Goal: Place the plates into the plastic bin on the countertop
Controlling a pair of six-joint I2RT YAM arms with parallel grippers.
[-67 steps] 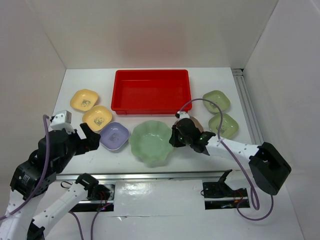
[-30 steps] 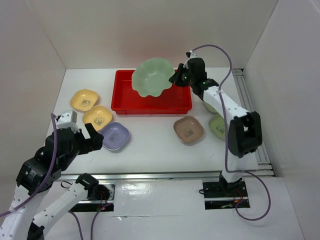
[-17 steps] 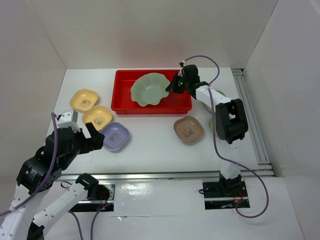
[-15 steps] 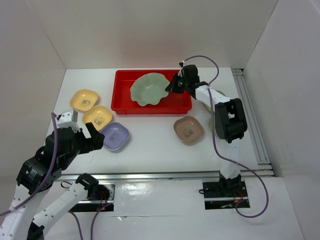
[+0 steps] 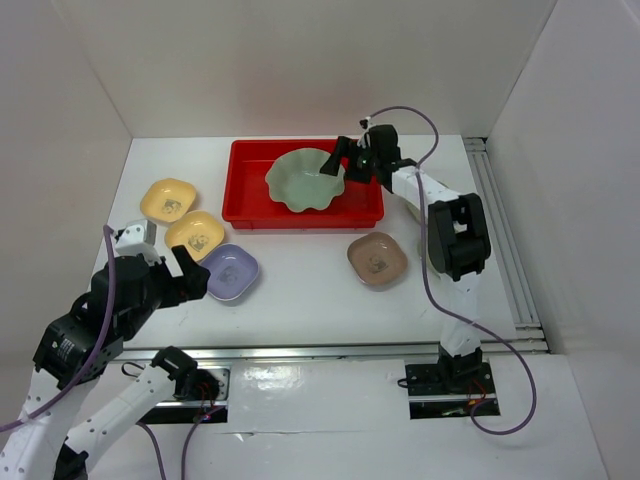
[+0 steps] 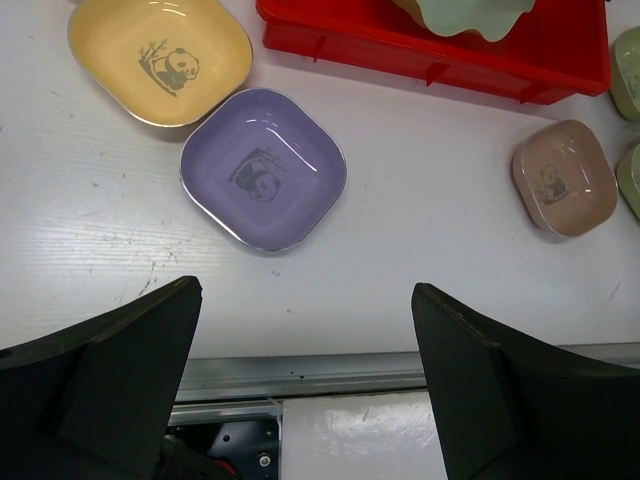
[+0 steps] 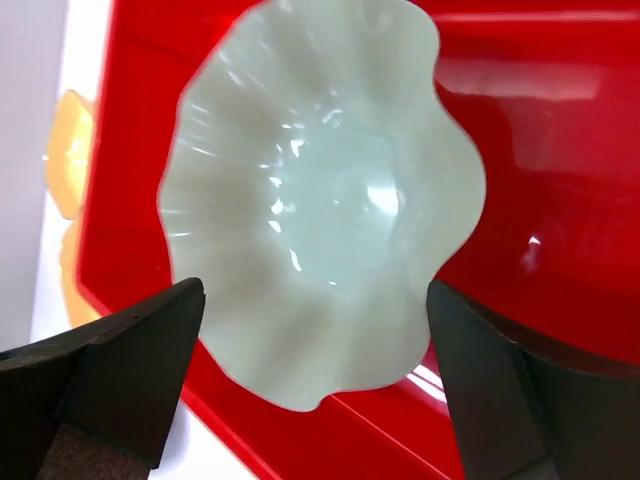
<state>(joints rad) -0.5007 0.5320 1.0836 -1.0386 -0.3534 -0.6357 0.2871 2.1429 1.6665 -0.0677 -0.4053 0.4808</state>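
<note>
The pale green plate [image 5: 304, 177] is already in the bin, so the robot will bring its right gripper back and down onto the brownish-pink plate's rail-side rim [image 5: 402, 251] and close it.
The pale green scalloped plate [image 5: 304, 177] [image 7: 320, 200] lies in the red plastic bin [image 5: 250, 195] [image 7: 540, 150] near its middle. My right gripper [image 5: 341, 163] [image 7: 315, 310] hangs open just off the plate's right rim, its fingers clear of it. Two yellow plates [image 5: 168, 199] [image 5: 194, 235], a lavender one [image 5: 229, 272] [image 6: 263, 167] and a brownish-pink one [image 5: 377, 259] [image 6: 564, 177] rest on the white countertop [image 5: 300, 290]. My left gripper [image 5: 185, 275] [image 6: 305, 295] is open and empty above the near edge, short of the lavender plate.
Olive green plates [image 6: 630, 60] sit at the right, mostly hidden behind the right arm in the top view. A metal rail [image 5: 505, 240] runs along the right edge, and white walls close in the back and sides.
The right gripper lowered the green scalloped plate into the bin, then opened and let go of it. The left arm has not moved.
</note>
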